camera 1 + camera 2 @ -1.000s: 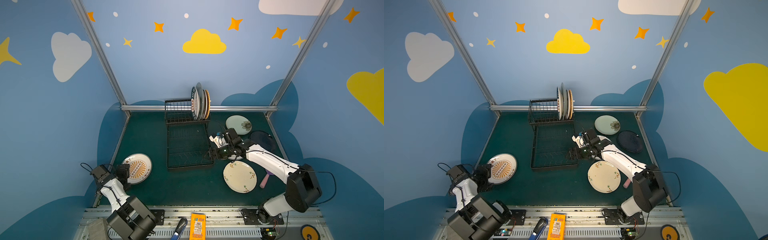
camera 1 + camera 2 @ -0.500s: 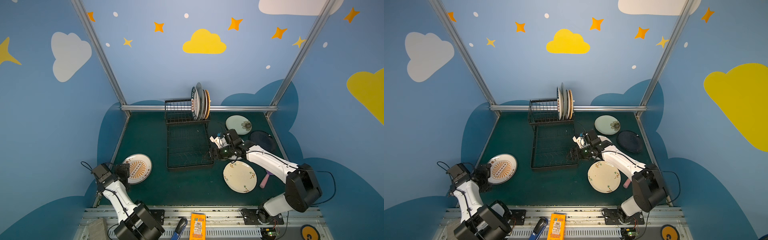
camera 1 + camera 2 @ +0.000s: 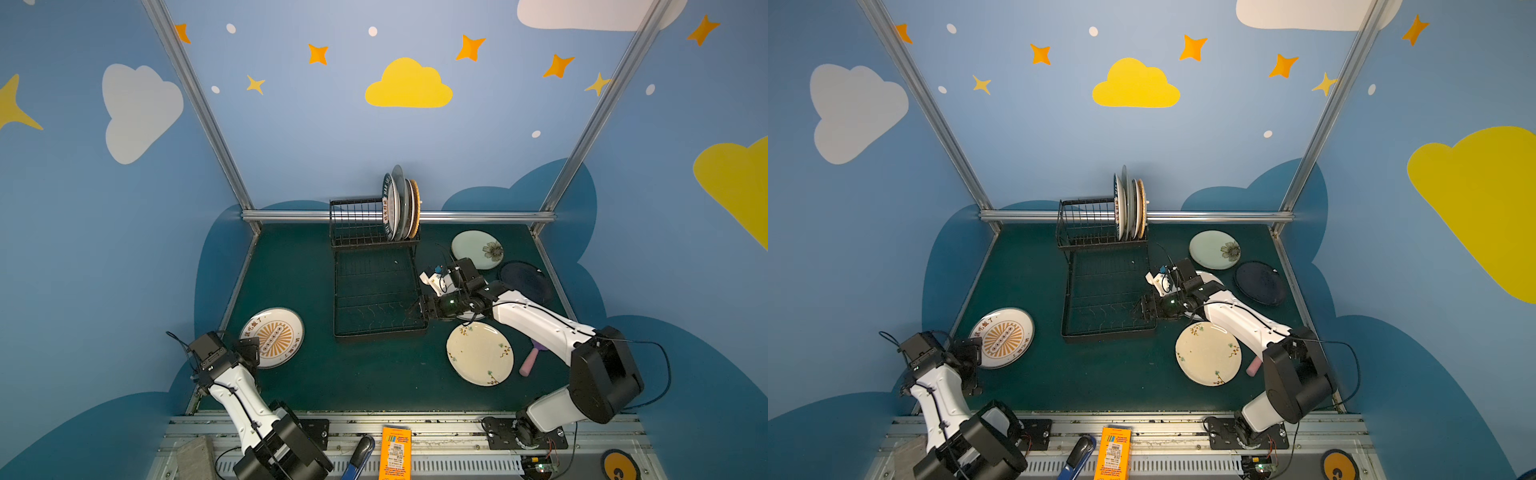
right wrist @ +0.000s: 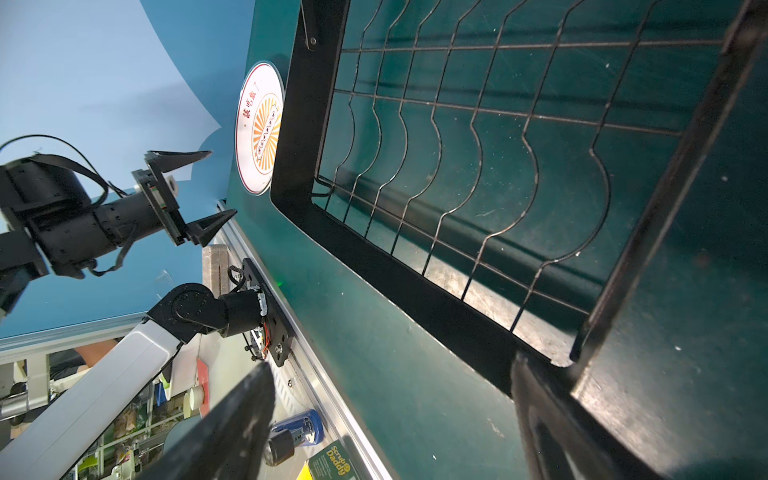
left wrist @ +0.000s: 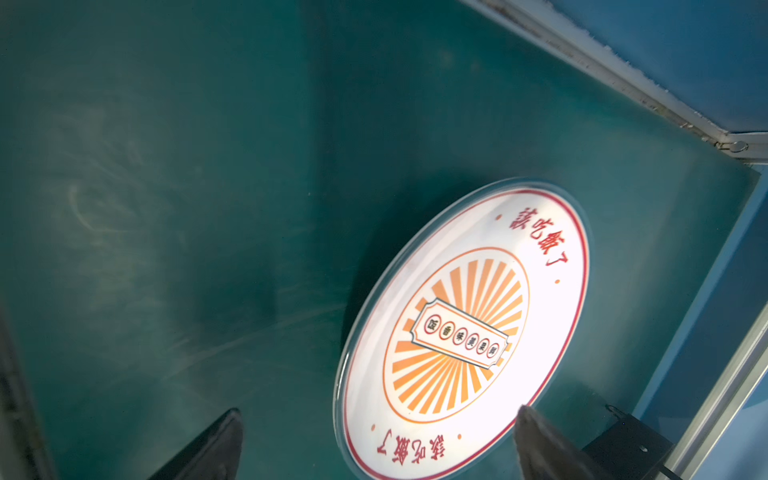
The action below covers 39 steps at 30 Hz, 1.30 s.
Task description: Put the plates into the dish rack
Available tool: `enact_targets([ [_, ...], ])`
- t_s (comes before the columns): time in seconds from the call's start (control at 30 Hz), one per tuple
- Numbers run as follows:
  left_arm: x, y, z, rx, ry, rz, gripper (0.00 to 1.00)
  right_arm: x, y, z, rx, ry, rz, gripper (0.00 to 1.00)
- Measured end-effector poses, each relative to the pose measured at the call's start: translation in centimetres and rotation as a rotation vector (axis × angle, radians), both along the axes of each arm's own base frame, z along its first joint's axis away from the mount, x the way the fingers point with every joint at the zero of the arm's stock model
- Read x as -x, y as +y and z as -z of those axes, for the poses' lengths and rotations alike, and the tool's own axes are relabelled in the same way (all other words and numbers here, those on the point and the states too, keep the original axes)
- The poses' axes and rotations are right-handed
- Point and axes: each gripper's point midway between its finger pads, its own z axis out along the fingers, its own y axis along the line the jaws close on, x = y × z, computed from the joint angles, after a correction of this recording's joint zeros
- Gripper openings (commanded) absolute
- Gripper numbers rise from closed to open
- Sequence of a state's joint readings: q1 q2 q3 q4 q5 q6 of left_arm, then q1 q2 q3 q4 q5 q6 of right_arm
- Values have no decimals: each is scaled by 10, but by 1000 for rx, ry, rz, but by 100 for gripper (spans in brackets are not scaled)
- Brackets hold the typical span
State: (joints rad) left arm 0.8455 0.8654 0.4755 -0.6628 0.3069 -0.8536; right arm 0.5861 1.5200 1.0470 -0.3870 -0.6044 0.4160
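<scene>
My left gripper will next go down, tilt flatter and close its fingers across the sunburst plate's rim, since the plate lies flat with its near rim (image 3: 274, 367) (image 5: 345, 449) clear.
The black wire dish rack (image 3: 380, 334) (image 3: 1108, 334) stands mid-table, with several plates (image 3: 401, 203) (image 3: 1129, 203) upright in its raised back section. On the mat lie a sunburst plate (image 3: 272, 337) (image 3: 1002, 337) (image 5: 465, 324) (image 4: 259, 129), a cream floral plate (image 3: 480, 353) (image 3: 1208, 353), a pale green plate (image 3: 476, 249) (image 3: 1214, 249) and a dark navy plate (image 3: 525, 282) (image 3: 1260, 282). My left gripper (image 3: 249, 353) (image 3: 971, 353) (image 5: 378, 415) is open at the sunburst plate's near edge. My right gripper (image 3: 419, 309) (image 3: 1142, 309) (image 4: 392, 365) is open at the rack tray's front right corner, holding nothing.
A pink stick-like handle (image 3: 528, 365) (image 3: 1253, 368) lies right of the cream plate, under my right arm. A white plate rim (image 3: 1208, 276) shows behind that arm. An orange box (image 3: 395, 453) and a blue tool (image 3: 359, 455) sit on the front rail. Metal frame posts edge the mat.
My left arm has swung its lower links towards the middle, while its gripper stays by the sunburst plate. The right arm has hardly moved. Both grippers remain open.
</scene>
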Motion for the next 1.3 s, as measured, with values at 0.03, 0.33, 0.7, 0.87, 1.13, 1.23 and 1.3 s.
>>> enact_targets([
  [0.03, -2, -2, 4, 7, -17, 3, 98, 0, 0, 0, 0, 2, 0, 87],
  [0.33, -36, -7, 8, 11, -224, 72, 90, 0, 0, 7, 8, 22, -2, 87],
  [0.7, -100, -31, 14, 112, -393, 277, 83, -1, 1, 14, 26, 50, -2, 88],
  [0.87, -118, -34, 15, 128, -432, 284, 78, -1, 0, 15, 30, 50, 2, 87],
  [1.13, -127, -25, 22, 160, -468, 189, 56, -1, 0, 15, 35, 58, 7, 87],
  [1.23, -127, -23, 25, 172, -469, 157, 54, -1, 0, 15, 35, 58, 9, 87],
  [1.3, -128, -21, 26, 173, -471, 143, 50, -1, -1, 16, 37, 58, 11, 87],
])
